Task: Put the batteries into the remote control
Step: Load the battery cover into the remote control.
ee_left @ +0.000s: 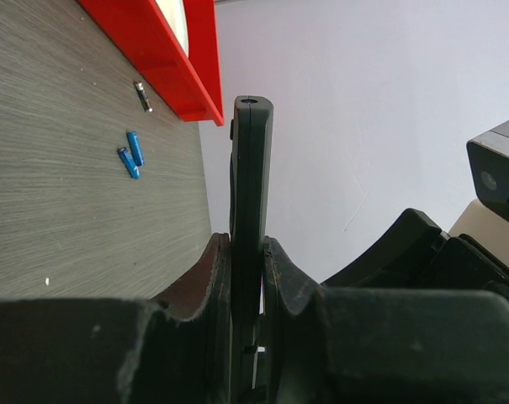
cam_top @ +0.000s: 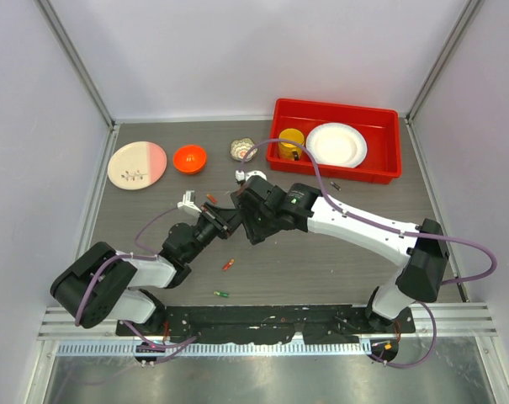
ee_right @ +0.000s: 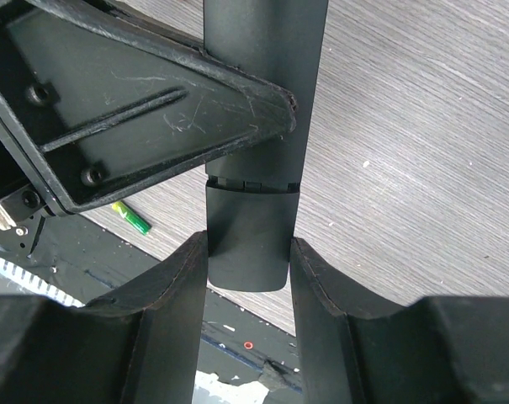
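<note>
Next, my left gripper turns fingers-down and lowers to release the remote control on the tabletop near the red and orange battery, with the remote control (ee_left: 252, 168) still held off the table.
The remote control (ee_left: 252, 168) is a slim black bar held off the table between both arms. In the left wrist view it shows edge-on, with my left gripper (ee_left: 247, 246) shut on its flat faces. My right gripper (ee_right: 248, 252) is shut on the sides of its rounded end (ee_right: 252, 215), just below a seam across the body. From above, the two gripper heads (cam_top: 223, 215) (cam_top: 249, 210) meet mid-table and hide most of the bar. Loose batteries lie on the table: two blue ones (ee_left: 129, 156), a green one (ee_right: 130, 216) (cam_top: 222, 294) and two red-orange ones.
A red tray (cam_top: 389, 143) at the back right holds a yellow cup (cam_top: 291, 141) and a white plate (cam_top: 336, 145). An orange bowl (cam_top: 189, 158), a pink-and-cream plate (cam_top: 137, 163) and a small patterned dish with a scalloped rim (cam_top: 241, 150) sit along the back. A dark battery (cam_top: 334, 187) lies near the tray.
</note>
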